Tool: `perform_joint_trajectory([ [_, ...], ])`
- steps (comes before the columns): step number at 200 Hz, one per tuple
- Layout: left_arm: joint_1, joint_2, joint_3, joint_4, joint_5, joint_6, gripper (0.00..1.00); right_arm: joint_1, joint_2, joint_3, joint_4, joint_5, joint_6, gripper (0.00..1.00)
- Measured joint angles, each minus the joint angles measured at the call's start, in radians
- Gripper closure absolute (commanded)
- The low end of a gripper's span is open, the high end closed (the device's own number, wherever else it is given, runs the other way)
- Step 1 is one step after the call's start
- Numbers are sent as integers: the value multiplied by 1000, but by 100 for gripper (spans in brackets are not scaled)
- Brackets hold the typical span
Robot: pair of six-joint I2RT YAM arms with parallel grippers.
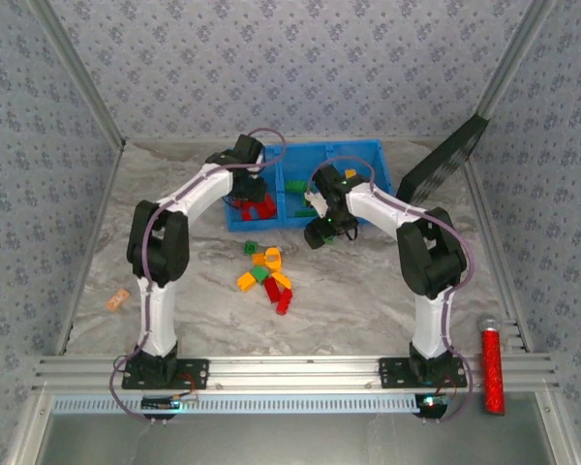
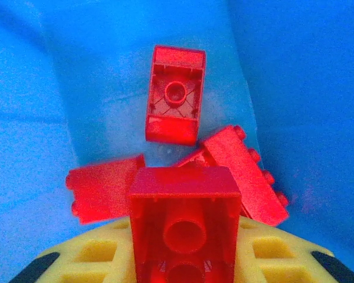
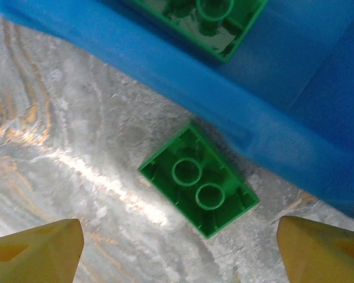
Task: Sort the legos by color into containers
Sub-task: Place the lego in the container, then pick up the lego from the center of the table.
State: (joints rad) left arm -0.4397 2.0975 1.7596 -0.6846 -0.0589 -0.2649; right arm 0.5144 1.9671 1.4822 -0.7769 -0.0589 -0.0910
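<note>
The upside-down green lego on the tabletop below my right gripper is still outside the tray (image 1: pixel 368 147), so next the gripper should lower around it and close.
The blue tray (image 1: pixel 368 147) stands at the back of the marble table. My left gripper (image 1: pixel 250 184) hangs over its left compartment, shut on a red lego (image 2: pixel 183 200) whose hollow underside faces the camera between the yellow fingers (image 2: pixel 94 254). Four more red legos (image 2: pixel 176 94) lie on the blue floor (image 2: pixel 295 88) below, one partly hidden. Just in front of the tray's front wall (image 3: pixel 165 65), my right gripper (image 1: pixel 321 232) is open, with its fingertips (image 3: pixel 47 243) wide apart. A green lego (image 3: pixel 199 180) lies upside down on the table between them, untouched. Another green lego (image 3: pixel 206 23) sits inside the tray.
A loose pile of orange, green and red legos (image 1: pixel 268 273) lies mid-table. There is a small tan block (image 1: pixel 117 299) at the left. A long red cylinder (image 1: pixel 490 368) rests on the rail at the right. A black panel (image 1: pixel 445 160) leans against the right wall beside the tray.
</note>
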Motion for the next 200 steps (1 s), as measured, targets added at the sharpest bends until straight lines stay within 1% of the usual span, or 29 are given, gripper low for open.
perform_joint_trajectory([
  [42, 2, 82, 99, -9, 14, 4, 73, 19, 58, 0, 26, 63, -8, 13],
  [58, 2, 97, 114, -14, 18, 6, 71, 23, 93, 0, 27, 72, -13, 13],
  [87, 2, 107, 121, -24, 18, 7, 70, 22, 95, 2, 41, 71, -27, 17],
  [123, 6, 117, 127, -24, 18, 12, 69, 23, 96, 5, 49, 69, -42, 30],
  [135, 8, 119, 127, -27, 19, 14, 65, 23, 98, 7, 56, 68, -49, 35],
  [165, 11, 121, 127, -29, 19, 20, 50, 27, 103, 12, 64, 69, -53, 51],
  [200, 14, 122, 127, -31, 19, 30, 44, 35, 105, 13, 70, 72, -58, 63],
])
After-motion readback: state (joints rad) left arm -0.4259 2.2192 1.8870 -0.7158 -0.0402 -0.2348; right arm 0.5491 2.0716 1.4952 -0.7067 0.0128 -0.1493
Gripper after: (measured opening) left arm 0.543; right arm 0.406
